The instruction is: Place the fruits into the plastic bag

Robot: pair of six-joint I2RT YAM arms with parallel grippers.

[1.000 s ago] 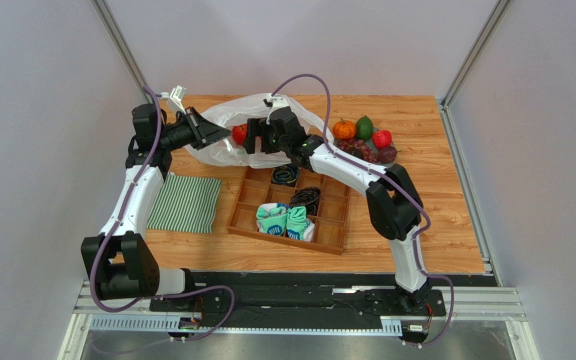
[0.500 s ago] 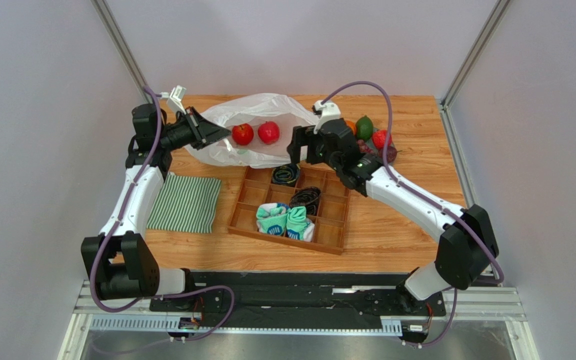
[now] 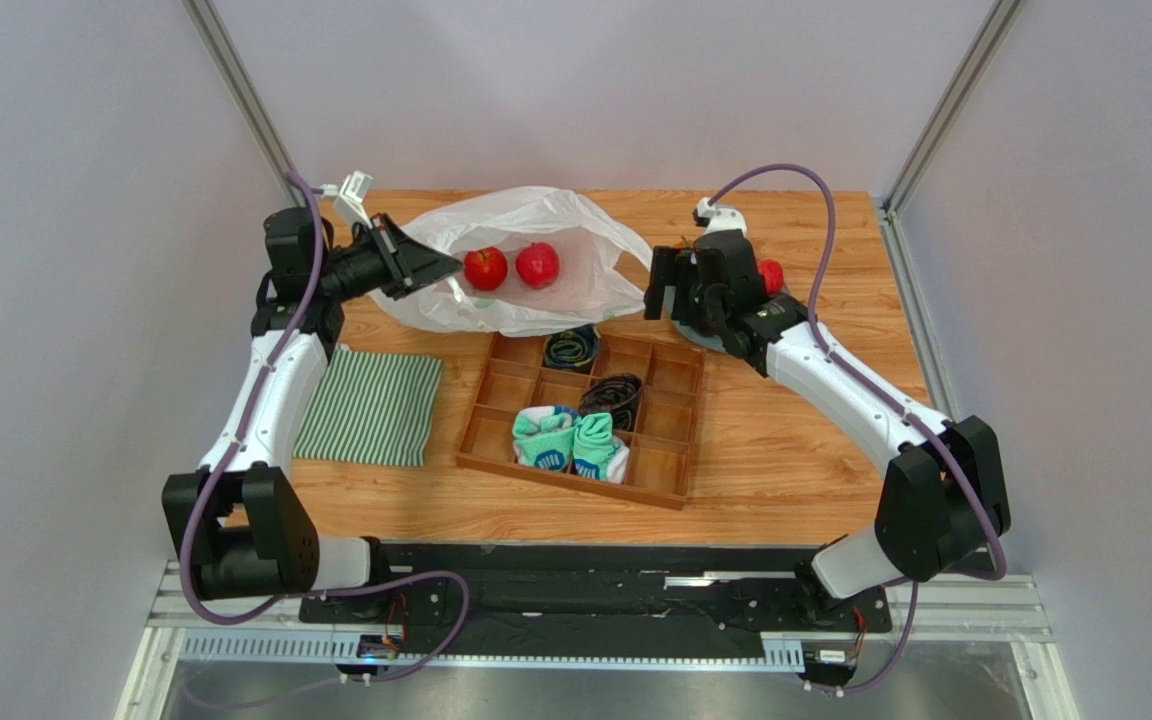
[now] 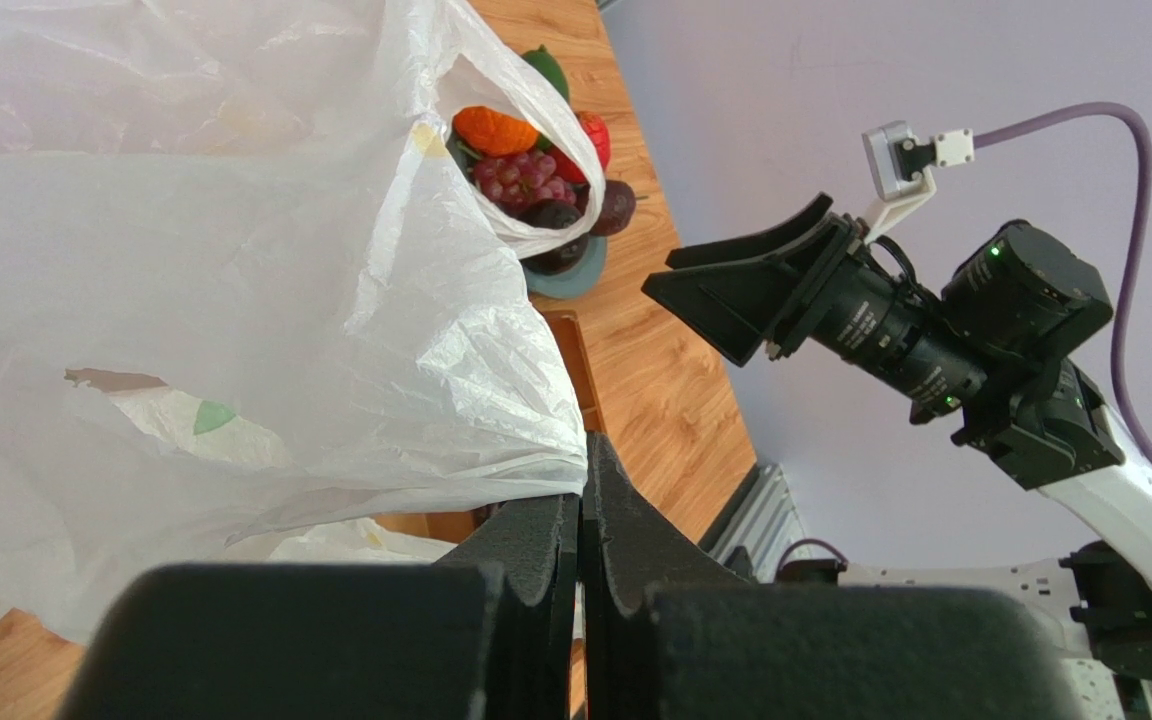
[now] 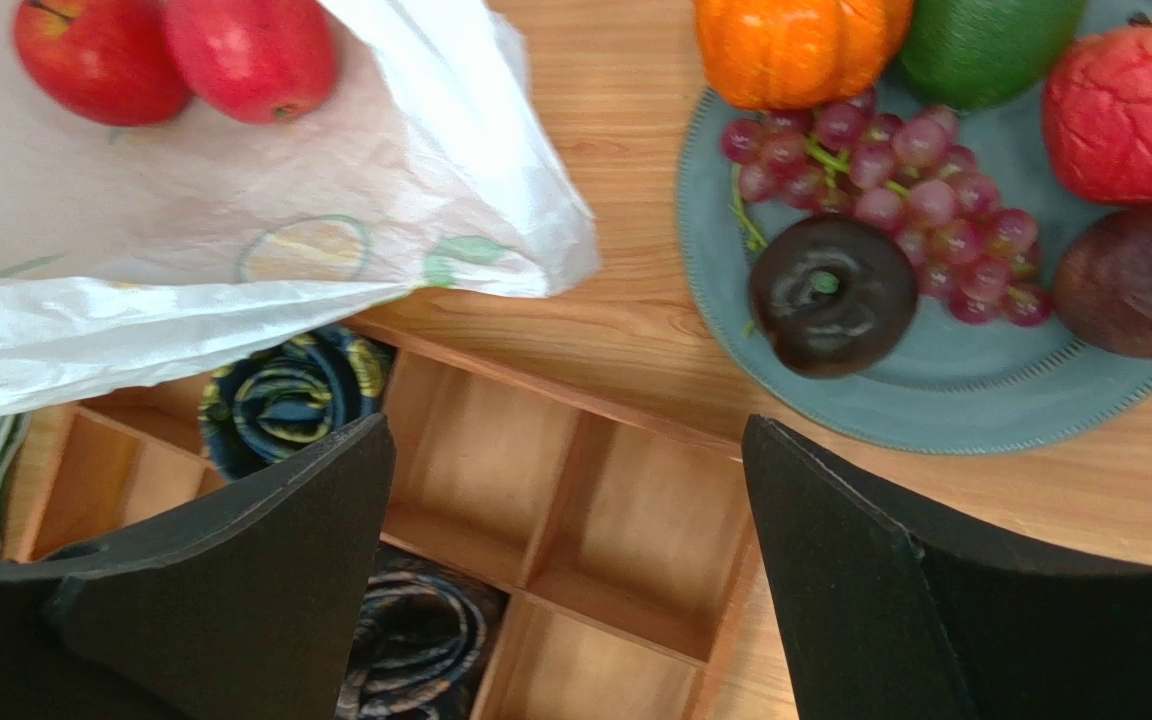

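Observation:
The round dark purple fruit nearest my fingers is at the plate's edge, so my right gripper first needs to move away from the bag's opening to get down over the fruit.
The white plastic bag (image 3: 567, 255) lies at the back of the table, its mouth facing right. Two red apples (image 3: 485, 269) (image 3: 537, 264) rest inside it. My left gripper (image 3: 440, 267) is shut on the bag's edge (image 4: 537, 450), holding it up. My right gripper (image 5: 567, 450) is open and empty, hovering between the bag's mouth and a teal plate (image 5: 898, 405). The plate holds an orange pumpkin (image 5: 800, 38), a green fruit (image 5: 988, 38), a red fruit (image 5: 1131, 105), grapes (image 5: 913, 195) and two dark fruits (image 5: 833, 293) (image 5: 1138, 278). From above, my right wrist hides most of the plate.
A wooden divided tray (image 3: 530, 450) sits in front of the bag, with rolled socks (image 3: 572, 440) in some compartments. A green-and-white striped cloth (image 3: 372, 405) lies to its left. Grey walls close in both sides of the table.
My right gripper has drawn back out of the bag's mouth and moved right toward the plate. A second red apple now lies in the bag. The left arm has held still.

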